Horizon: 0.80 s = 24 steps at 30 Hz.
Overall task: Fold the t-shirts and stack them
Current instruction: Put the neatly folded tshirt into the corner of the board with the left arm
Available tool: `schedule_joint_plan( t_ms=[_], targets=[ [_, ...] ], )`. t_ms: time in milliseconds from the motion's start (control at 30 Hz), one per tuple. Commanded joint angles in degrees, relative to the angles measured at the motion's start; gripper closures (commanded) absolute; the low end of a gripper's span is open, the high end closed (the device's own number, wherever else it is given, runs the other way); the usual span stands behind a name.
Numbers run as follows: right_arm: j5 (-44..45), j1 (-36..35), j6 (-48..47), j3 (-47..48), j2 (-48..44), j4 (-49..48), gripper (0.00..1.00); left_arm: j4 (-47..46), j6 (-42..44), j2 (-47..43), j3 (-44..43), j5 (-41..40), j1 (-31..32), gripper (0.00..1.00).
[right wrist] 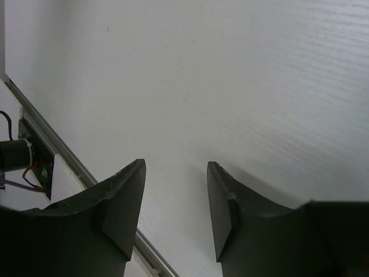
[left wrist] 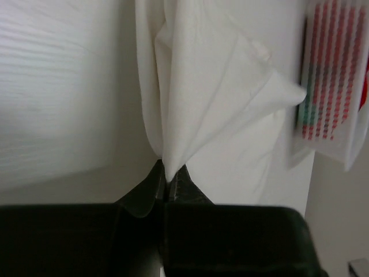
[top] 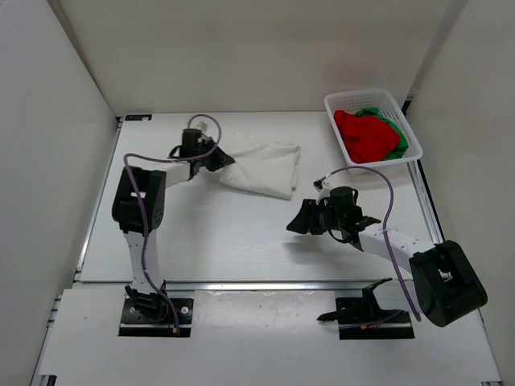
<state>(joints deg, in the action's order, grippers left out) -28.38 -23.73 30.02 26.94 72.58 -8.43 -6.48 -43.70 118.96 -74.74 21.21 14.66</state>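
Observation:
My left gripper drags the white t-shirt (top: pixel 261 165) to the left in the top view across the tabletop next, to the bare area beside the wall, since that lies clear.
A white t-shirt (top: pixel 261 165) lies bunched on the table at the back, left of centre. My left gripper (top: pixel 224 160) is shut on its left edge; the left wrist view shows the cloth (left wrist: pixel 207 98) pinched between the closed fingertips (left wrist: pixel 169 180) and fanning away in folds. The red t-shirt (top: pixel 366 134) lies heaped in the white basket (top: pixel 406 121) at the back right, with a green t-shirt (top: pixel 400 129) showing under it. My right gripper (top: pixel 298 221) hangs open over bare table near the middle, right of centre, its fingers (right wrist: pixel 124 202) holding nothing.
The basket (left wrist: pixel 331 86) appears blurred at the right of the left wrist view. A metal rail (top: pixel 265 285) runs along the table's near edge and shows in the right wrist view (right wrist: pixel 57 150). Walls close in the table on the left, back and right.

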Motion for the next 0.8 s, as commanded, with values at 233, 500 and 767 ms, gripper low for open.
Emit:
schedule_joint_plan(
  t_ms=[233, 500, 767],
  targets=[
    [-4.05, -3.69, -0.14, -1.36, -0.16, -4.59, 0.55, -12.58, -11.92, -17.44, 24.1, -2.23, -32.39, 1.0],
    [-3.52, -4.75, 0.21, -3.2, -2.0, -3.79, 0.55, -21.1, -22.55, -9.62, 25.33, -3.71, -36.54, 1.0],
    [-3.78, -3.7, -0.31, -4.0, -2.17, -1.51, 0.55, -27.63, -31.54, -3.91, 20.44, -7.67, -40.23, 1.0]
  ],
)
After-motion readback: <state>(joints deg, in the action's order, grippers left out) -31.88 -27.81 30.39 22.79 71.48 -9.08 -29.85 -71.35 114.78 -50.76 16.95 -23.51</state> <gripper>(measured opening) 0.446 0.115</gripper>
